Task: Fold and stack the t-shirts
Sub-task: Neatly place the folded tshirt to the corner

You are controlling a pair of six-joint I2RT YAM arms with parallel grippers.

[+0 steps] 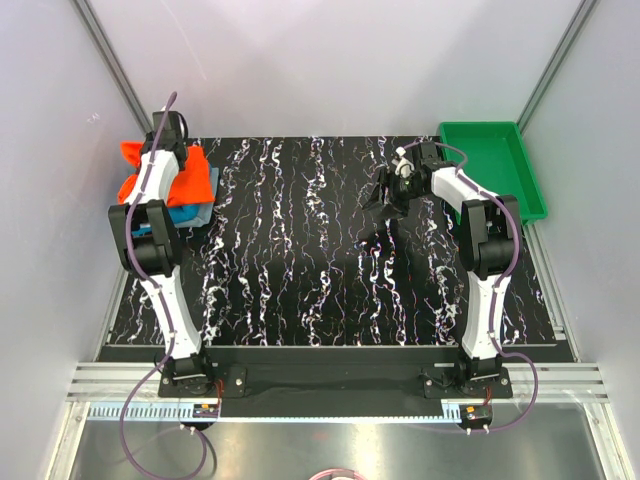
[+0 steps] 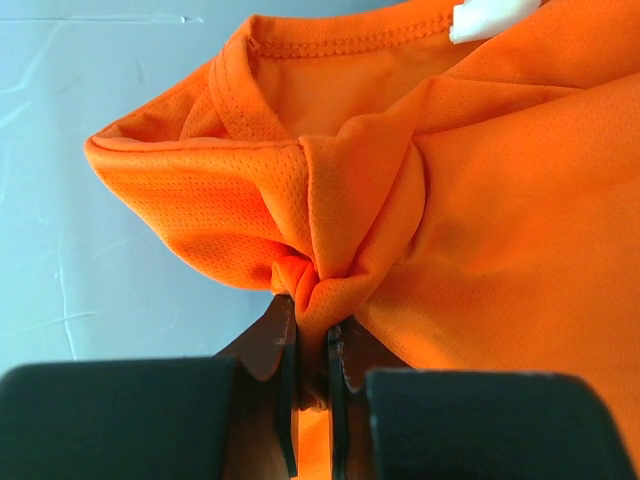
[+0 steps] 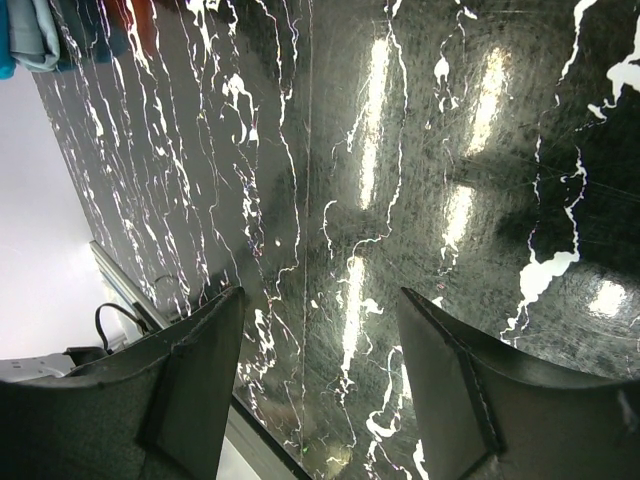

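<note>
The pinched fold of orange-red t-shirt point(image 1: 196, 178) stands raised beside the white wall, so next I will lower my left gripper toward the teal-blue t-shirt point(image 1: 186, 214) beneath and open it.
An orange-red t-shirt point(image 1: 196, 178) lies bunched at the table's far left corner, on top of a teal-blue t-shirt point(image 1: 186, 214) whose edge peeks out below it. My left gripper point(image 2: 311, 330) is shut on a pinched fold of the orange-red t-shirt point(image 2: 480, 200), close to its collar; the collar seam and a white label show above. In the top view the left arm reaches over that pile. My right gripper point(image 3: 320, 330) hangs open above bare marbled table point(image 3: 400, 200), at the far right near the tray, with nothing between its fingers. A strip of teal cloth point(image 3: 25, 35) shows in the right wrist view's corner.
A rigid green tray point(image 1: 493, 165) stands at the far right corner, just beyond the right arm. White enclosure walls close in on both sides and the back. The black marbled tabletop point(image 1: 320, 260) stretches between the two arms.
</note>
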